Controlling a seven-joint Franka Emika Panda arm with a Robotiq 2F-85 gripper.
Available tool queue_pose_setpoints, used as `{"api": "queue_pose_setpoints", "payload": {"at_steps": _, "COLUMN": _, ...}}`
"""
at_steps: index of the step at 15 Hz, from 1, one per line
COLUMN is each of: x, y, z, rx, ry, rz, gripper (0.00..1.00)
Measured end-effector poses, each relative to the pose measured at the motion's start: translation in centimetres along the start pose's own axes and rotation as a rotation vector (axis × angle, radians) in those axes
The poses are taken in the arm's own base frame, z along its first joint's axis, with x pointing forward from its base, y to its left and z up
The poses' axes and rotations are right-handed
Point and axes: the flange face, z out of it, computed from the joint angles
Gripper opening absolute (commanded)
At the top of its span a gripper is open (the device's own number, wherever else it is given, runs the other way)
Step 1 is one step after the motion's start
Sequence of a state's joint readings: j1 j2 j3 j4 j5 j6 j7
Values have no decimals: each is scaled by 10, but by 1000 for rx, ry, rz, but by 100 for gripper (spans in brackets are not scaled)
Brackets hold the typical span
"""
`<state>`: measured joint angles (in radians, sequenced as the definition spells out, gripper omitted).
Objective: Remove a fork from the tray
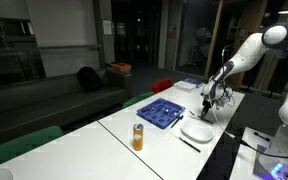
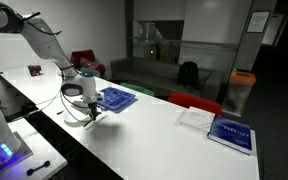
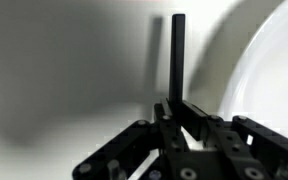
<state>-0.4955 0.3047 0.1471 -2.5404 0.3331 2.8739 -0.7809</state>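
Note:
Next, my gripper lowers toward the bare tabletop (image 2: 93, 123) (image 3: 155, 70) beside the white plate to release the fork, since the handle's separate shadow shows it still above the table.
My gripper (image 3: 179, 108) is shut on a slim black fork handle (image 3: 177, 55) near its neck, and the handle sticks straight out from the jaws; its tines are hidden. In both exterior views the gripper (image 1: 209, 104) (image 2: 91, 113) hangs low over the white table, beside the white plate (image 1: 196, 130), whose rim fills the right of the wrist view (image 3: 269, 80). The blue divided tray (image 1: 162, 112) (image 2: 116, 98) lies apart from the gripper, on the far side of the plate.
An orange can (image 1: 138, 137) stands near the table's front. Another black utensil (image 1: 189, 143) lies on the table by the plate. A blue book (image 2: 229, 133) and a white book (image 2: 196, 118) lie further along the table.

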Motion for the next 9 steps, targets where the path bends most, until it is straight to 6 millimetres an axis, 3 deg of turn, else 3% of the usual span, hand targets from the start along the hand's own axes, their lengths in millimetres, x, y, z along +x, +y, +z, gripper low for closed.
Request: {"api": "queue_pose_setpoints", "payload": {"at_steps": 9, "x": -4, "y": 3, "z": 2, "rx": -17, "ry": -28, "rz": -19, "gripper": 4}}
